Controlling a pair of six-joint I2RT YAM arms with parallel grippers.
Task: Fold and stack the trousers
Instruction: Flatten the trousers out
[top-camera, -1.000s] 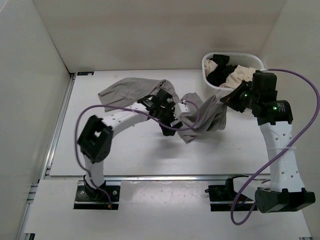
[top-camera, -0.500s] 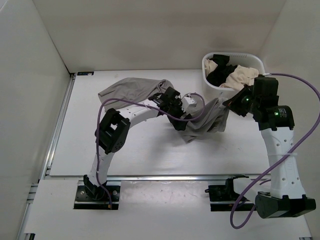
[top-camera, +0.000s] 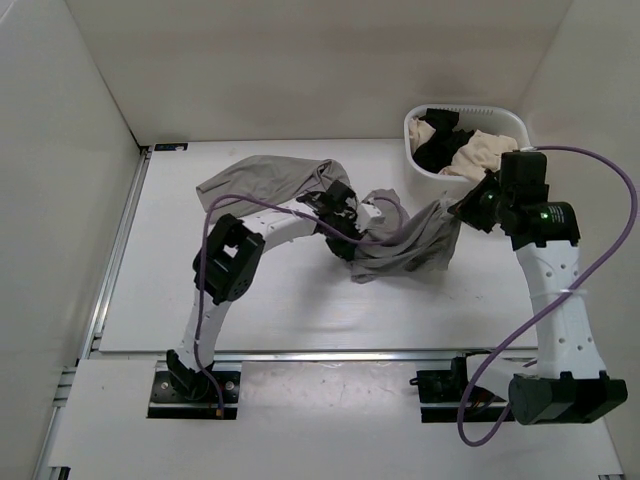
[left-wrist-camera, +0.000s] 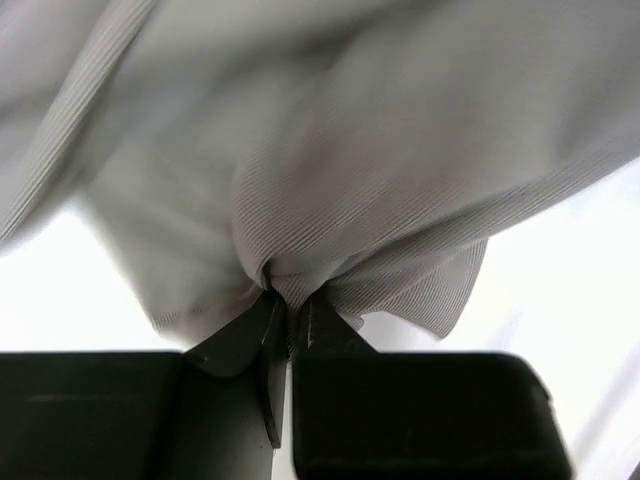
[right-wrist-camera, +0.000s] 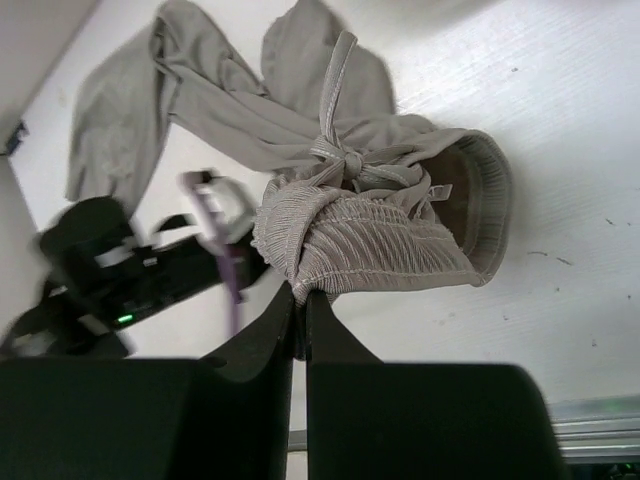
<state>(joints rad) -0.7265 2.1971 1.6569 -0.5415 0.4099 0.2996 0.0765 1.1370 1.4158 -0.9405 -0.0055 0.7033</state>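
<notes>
My left gripper needs to rise and then go left in the top view, coming down over the end of the trousers spread there, since the fabric is bunched.
The grey trousers (top-camera: 270, 178) stretch across the middle of the table, one end spread at the back left, the waistband end (top-camera: 425, 240) bunched and lifted at the right. My left gripper (top-camera: 343, 222) is shut on a pinch of the trousers (left-wrist-camera: 330, 200) near their middle. In the left wrist view the fabric bunches right at the left gripper (left-wrist-camera: 287, 297) tips. My right gripper (top-camera: 462, 207) is shut on the ribbed waistband (right-wrist-camera: 360, 250) with its drawstring bow, holding it off the table. The right gripper (right-wrist-camera: 301, 296) tips pinch the waistband's edge.
A white basket (top-camera: 412, 135) at the back right holds a cream garment (top-camera: 482, 150) and a black garment (top-camera: 435, 145), just behind my right gripper. White walls enclose the table on three sides. A purple cable (top-camera: 290, 210) loops over the left arm.
My left gripper has closed on the trousers' middle after standing open beside it. The left arm's elbow shifted right. The right gripper moved little, still holding the waistband.
</notes>
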